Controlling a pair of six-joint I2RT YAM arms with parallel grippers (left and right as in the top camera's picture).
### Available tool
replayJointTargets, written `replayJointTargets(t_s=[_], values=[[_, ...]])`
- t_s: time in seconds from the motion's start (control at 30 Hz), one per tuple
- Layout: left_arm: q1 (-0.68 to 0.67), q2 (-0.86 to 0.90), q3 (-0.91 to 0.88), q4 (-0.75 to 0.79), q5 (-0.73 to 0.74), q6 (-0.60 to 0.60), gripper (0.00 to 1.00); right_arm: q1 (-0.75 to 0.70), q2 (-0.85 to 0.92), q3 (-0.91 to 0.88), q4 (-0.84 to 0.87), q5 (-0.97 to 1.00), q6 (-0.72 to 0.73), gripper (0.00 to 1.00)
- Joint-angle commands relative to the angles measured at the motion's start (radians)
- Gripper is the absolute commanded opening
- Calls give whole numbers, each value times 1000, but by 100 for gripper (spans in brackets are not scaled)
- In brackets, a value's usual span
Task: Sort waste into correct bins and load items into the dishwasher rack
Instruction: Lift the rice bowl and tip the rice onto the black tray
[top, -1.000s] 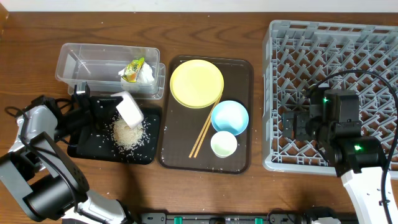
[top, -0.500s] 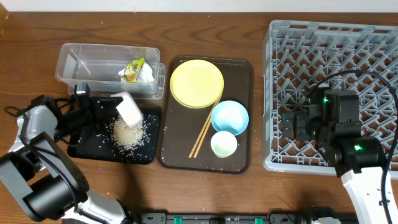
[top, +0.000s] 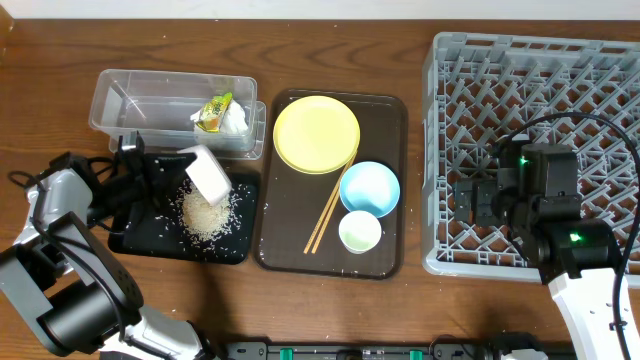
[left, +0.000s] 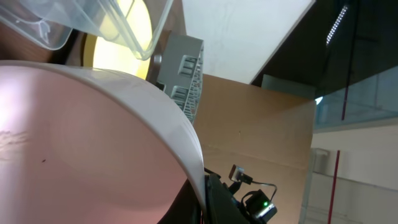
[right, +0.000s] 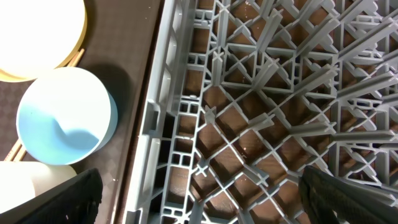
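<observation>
I should swing my left gripper over and down to release the bowl upright beside the chopsticks, because that spot is to the gripper's right in the overhead view.
My left gripper (top: 172, 172) is shut on the rim of the white bowl with pinkish inside (top: 208, 176), held tipped over the black tray (top: 135, 236). A heap of rice (top: 207, 214) lies in that tray. In the left wrist view the bowl (left: 74, 137) fills the lower left of the frame, with a finger (left: 208, 199) against its rim. The clear tub (top: 150, 100) holds the yellow-green wrapper (top: 213, 110) and the white tissue (top: 236, 120). My right gripper (top: 478, 200) is open and empty over the left part of the grey rack (top: 540, 60), with its fingers (right: 202, 202) spread wide.
A dark brown serving tray (top: 388, 115) holds the yellow plate (top: 316, 133), the light blue bowl (top: 369, 188), the whitish cup (top: 360, 232) and the chopsticks (top: 330, 205). The right wrist view shows the blue bowl (right: 65, 115) beside the rack wall (right: 155, 112). A few rice grains lie scattered round the black tray.
</observation>
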Motion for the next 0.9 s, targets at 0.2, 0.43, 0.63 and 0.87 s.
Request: replayJointTargets(t_s=[0.2,0.43,0.63,0.87], values=[[5,6,-3,-6,50,57,6,6,-3,21,-5,-7,9,99],[5,-2,-3,-24,81,73,6,6,-3,21,-5,-7,9,99],[4,-5,-3,-18,52,74,6,6,-3,21,-5,-7,9,99],[-29,-74,-2,-35,36,86,6,6,-3,21,-4,-7,9,99]])
